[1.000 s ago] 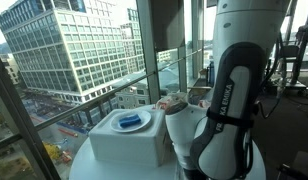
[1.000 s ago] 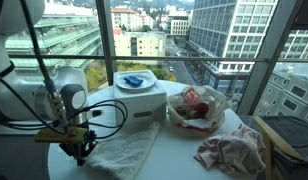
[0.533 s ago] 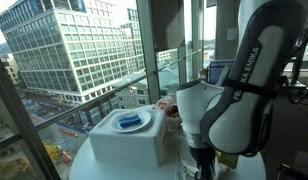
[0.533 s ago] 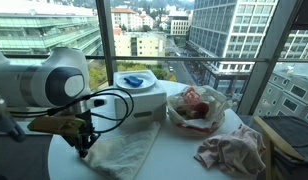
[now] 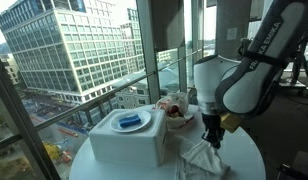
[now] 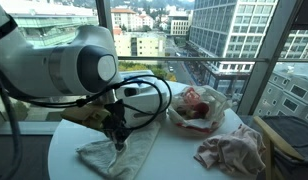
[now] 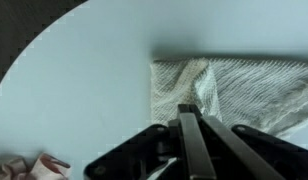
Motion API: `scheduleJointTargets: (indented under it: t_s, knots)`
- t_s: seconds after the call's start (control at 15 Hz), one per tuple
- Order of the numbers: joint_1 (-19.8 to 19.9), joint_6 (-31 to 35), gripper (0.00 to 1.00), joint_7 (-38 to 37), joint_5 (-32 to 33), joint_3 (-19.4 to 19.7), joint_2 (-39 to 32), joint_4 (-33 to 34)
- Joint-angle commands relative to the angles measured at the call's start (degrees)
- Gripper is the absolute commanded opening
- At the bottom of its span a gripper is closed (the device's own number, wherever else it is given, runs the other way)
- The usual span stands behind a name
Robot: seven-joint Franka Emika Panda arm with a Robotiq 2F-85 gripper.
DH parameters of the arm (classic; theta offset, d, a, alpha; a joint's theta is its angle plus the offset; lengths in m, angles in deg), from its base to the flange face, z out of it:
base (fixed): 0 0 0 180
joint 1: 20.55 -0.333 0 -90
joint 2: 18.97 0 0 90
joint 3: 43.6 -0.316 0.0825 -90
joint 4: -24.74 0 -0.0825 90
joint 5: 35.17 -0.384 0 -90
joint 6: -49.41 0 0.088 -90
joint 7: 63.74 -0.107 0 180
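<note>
My gripper draws the towel's bunched edge over the bare tabletop beside it next, toward the crumpled pinkish cloth, and releases, opening the towel's fold.
My gripper (image 6: 119, 141) is shut on a pale woven towel (image 6: 106, 157) that lies on the round white table (image 6: 179, 152). It pinches the towel near its edge and has pulled a raised fold up under the fingers. In the wrist view the two fingers (image 7: 190, 112) are pressed together over the towel (image 7: 249, 85), whose left edge lies on the table (image 7: 74, 90). In an exterior view the gripper (image 5: 211, 141) points down onto the towel (image 5: 201, 160) at the table's near side.
A white box (image 5: 129, 143) with a blue thing (image 5: 129, 121) on top stands by the window; it also shows behind the arm (image 6: 152, 100). A clear bag of pink and red items (image 6: 197, 107) sits beside it. A crumpled pinkish cloth (image 6: 229, 150) lies near the table edge.
The arm has swung from the table's edge towards its middle. The gripper has travelled across the towel and carried part of it along, bunching it.
</note>
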Motion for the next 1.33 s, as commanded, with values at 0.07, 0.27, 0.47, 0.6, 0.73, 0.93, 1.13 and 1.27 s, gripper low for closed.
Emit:
scheduleJointTargets:
  t_s: [0.07, 0.27, 0.47, 0.6, 0.73, 0.93, 1.13, 1.27]
  knots:
    - [5.58, -3.42, 0.01, -8.18, 7.09, 2.34, 3.21, 0.90]
    - [8.82, -3.35, 0.01, -12.14, 9.76, 3.59, 3.16, 1.98]
    - [11.25, -3.35, 0.01, -15.11, 10.31, 4.61, 2.71, 2.70]
    - [12.44, -3.67, 0.01, -16.64, 10.34, 5.16, 2.33, 2.83]
    - [13.53, -3.53, 0.01, -18.50, 10.78, 5.83, 2.17, 2.57]
    - [14.68, -3.29, 0.01, -20.58, 11.56, 6.64, 1.73, 2.48]
    - [15.14, -2.31, 0.30, -21.89, 11.78, 6.96, 1.64, 1.99]
    - [14.92, -2.22, 0.44, -24.34, 13.99, 7.01, 1.98, 1.72]
